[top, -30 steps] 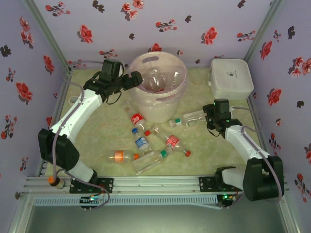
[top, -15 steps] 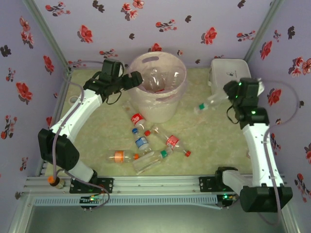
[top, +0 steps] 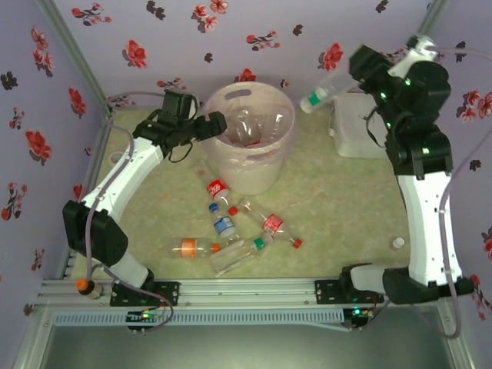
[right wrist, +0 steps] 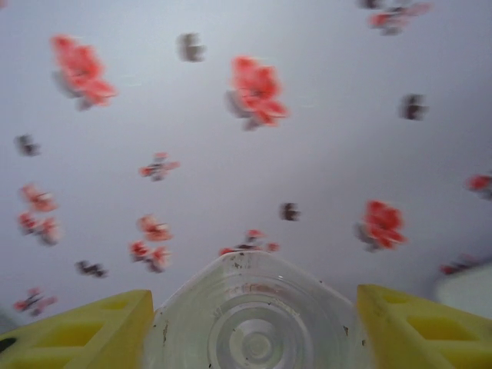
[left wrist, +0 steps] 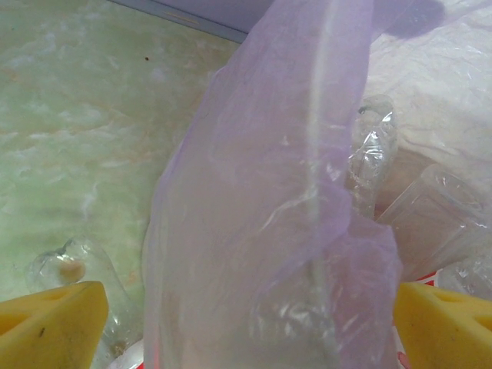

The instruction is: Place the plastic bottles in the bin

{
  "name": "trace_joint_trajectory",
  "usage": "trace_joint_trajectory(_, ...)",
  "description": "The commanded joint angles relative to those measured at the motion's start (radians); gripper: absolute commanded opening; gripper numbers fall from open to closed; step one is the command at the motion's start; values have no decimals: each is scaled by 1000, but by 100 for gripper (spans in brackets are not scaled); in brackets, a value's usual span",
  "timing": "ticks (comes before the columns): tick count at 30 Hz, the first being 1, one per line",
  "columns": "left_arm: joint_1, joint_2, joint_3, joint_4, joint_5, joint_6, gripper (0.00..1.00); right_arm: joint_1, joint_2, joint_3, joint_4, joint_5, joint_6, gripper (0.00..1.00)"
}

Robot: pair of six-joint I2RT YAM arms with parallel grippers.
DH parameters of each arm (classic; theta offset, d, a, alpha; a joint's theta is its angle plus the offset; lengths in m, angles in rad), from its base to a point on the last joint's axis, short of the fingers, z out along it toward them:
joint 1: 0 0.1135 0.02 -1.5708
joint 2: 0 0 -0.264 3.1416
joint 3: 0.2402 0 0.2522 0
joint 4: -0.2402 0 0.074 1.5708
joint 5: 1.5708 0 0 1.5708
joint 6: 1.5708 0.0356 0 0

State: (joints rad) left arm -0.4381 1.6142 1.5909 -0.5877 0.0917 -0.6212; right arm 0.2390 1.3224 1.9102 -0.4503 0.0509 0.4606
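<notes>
I need to move my right gripper across toward the bin and down over the bin's opening (top: pixel 260 115) and release the clear green-capped bottle (top: pixel 321 91) there. The bottle still hangs outside the bin's rim.
The bin (top: pixel 283 143) is a round pale bucket with a pinkish bag, at the back middle of the table, with clear bottles (top: pixel 247 127) inside. My left gripper (top: pixel 213 123) is open at the bin's left rim. In the left wrist view its yellow fingers (left wrist: pixel 48 326) stand wide on either side of a fold of the bag (left wrist: pixel 261 231). High at the back right, my right gripper (top: pixel 360 71) is shut on a clear green-capped bottle (top: pixel 321 91), whose base (right wrist: pixel 257 327) sits between the pads. Several plastic bottles (top: pixel 224 224) lie on the mat in front of the bin.
A white square lidded box (top: pixel 354 137) stands at the back right, partly behind my right arm. A small white cap (top: pixel 397 244) lies near the right edge. Flowered walls close in the back and sides.
My right arm has lifted the green-capped bottle off the mat and swung it up and back, above the white box. The left arm has barely moved.
</notes>
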Motion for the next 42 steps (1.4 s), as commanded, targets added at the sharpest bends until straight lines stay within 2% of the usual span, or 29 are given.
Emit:
trace_joint_trajectory(1,-4,24,39,-30,20,35,96,144,108,108,95,-3,-184,6)
trace_joint_trajectory(4,-5,24,36,-24,20,36,96,262,213,188,84,41,-334,4)
trace_joint_trajectory(7,-7,32,50,-42,22,49,96,318,299,232,71,59,-438,2)
trace_joint_trajectory(15,-7,29,62,-50,22,61,96,330,502,265,9,106,-562,0)
trace_joint_trajectory(23,-8,32,54,-29,12,42,96,300,621,246,-127,-5,-482,0)
trace_joint_trajectory(27,-7,33,60,-29,9,41,95,296,643,215,-212,-18,-425,1)
trace_joint_trajectory(32,-7,41,55,-10,4,40,95,291,627,114,-206,-33,-352,6)
trace_joint_trajectory(37,-8,55,60,0,23,44,95,275,675,150,-299,-104,-257,15)
trace_joint_trajectory(42,-8,49,50,17,32,42,95,291,704,182,-413,-42,-248,23)
